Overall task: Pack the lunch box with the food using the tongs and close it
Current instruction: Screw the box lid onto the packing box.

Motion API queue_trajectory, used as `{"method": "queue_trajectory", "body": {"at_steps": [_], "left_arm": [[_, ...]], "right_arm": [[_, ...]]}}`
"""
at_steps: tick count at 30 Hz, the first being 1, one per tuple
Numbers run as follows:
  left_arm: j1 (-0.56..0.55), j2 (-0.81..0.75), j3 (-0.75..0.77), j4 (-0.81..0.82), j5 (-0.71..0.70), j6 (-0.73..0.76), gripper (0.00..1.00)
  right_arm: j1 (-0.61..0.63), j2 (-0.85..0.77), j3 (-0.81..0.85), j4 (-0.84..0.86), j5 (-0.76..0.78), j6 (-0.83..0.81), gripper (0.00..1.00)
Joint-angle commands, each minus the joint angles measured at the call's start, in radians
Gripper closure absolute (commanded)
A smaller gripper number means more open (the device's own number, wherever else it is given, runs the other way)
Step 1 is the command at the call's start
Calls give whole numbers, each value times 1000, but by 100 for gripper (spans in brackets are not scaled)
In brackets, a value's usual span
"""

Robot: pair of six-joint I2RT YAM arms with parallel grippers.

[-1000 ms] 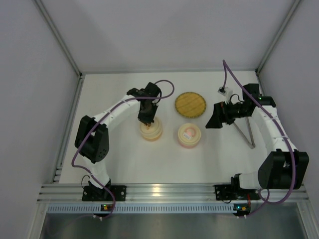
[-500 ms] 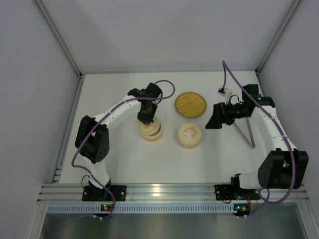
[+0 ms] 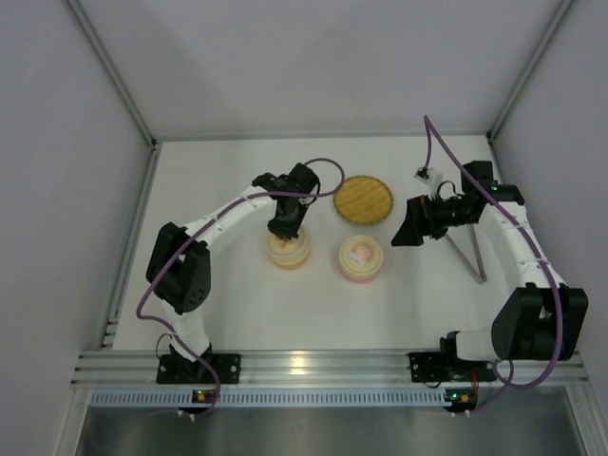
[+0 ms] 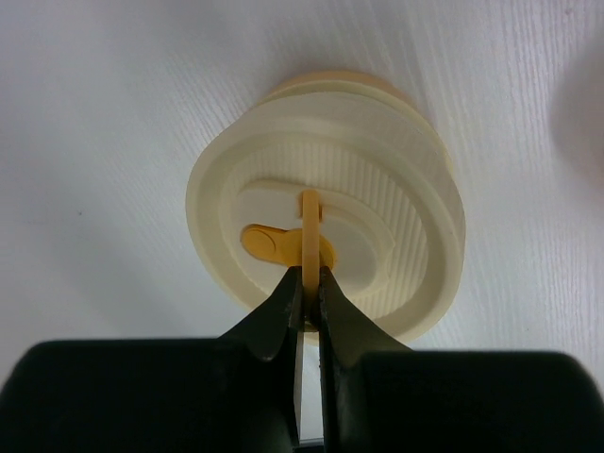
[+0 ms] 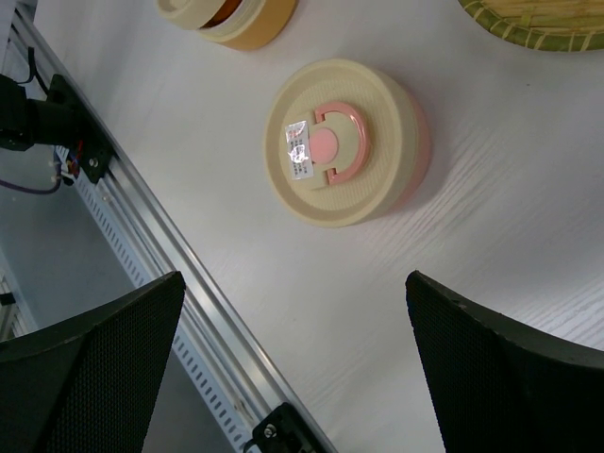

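The left gripper lowers and turns next, brings the lid onto the yellow lunch box's rim (image 3: 289, 261) (image 4: 354, 82) and releases it, as a gap shows beneath the lid.
A yellow lunch box (image 3: 289, 251) stands left of centre with its cream lid (image 4: 396, 217) lying on it. My left gripper (image 4: 310, 274) is shut on the lid's thin upright handle (image 4: 310, 222), straight above the box (image 3: 287, 226). A pink lunch box (image 3: 360, 257) with its lid on stands beside it and also appears in the right wrist view (image 5: 344, 142). My right gripper (image 3: 407, 231) hangs wide open to the right of the pink box, with nothing between its fingers (image 5: 294, 283). The tongs (image 3: 467, 253) lie on the table under the right arm. The food is hidden.
A round bamboo tray (image 3: 363, 198) lies behind the two boxes, and its edge shows in the right wrist view (image 5: 538, 19). The aluminium rail (image 5: 142, 236) runs along the table's near edge. Grey walls close in the left, back and right sides.
My left gripper has shifted slightly right with the lid. The lid sat skewed on the yellow box half a second ago and still sits askew, with a gap at the box's rim. The right arm has not moved.
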Motion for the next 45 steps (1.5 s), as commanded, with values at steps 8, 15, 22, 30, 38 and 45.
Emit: {"method": "queue_trajectory", "body": {"at_steps": [8, 15, 22, 30, 38, 45], "left_arm": [[-50, -27, 52, -44, -91, 8, 100], [-49, -5, 39, -39, -93, 9, 100], [-49, -5, 44, -31, -73, 17, 100], [-49, 5, 33, -21, -54, 28, 100], [-49, 34, 39, -13, -62, 28, 100], [-49, 56, 65, -13, -62, 31, 100]], "right_arm": [[-21, -12, -4, 52, -39, -7, 1], [-21, -10, -2, 45, -39, -12, 1], [-21, -6, -2, 45, -42, -12, 1], [-21, -3, -1, 45, -41, -12, 1], [-21, -3, -2, 44, -39, -18, 1], [-21, -3, -14, 47, -42, -18, 1]]}}
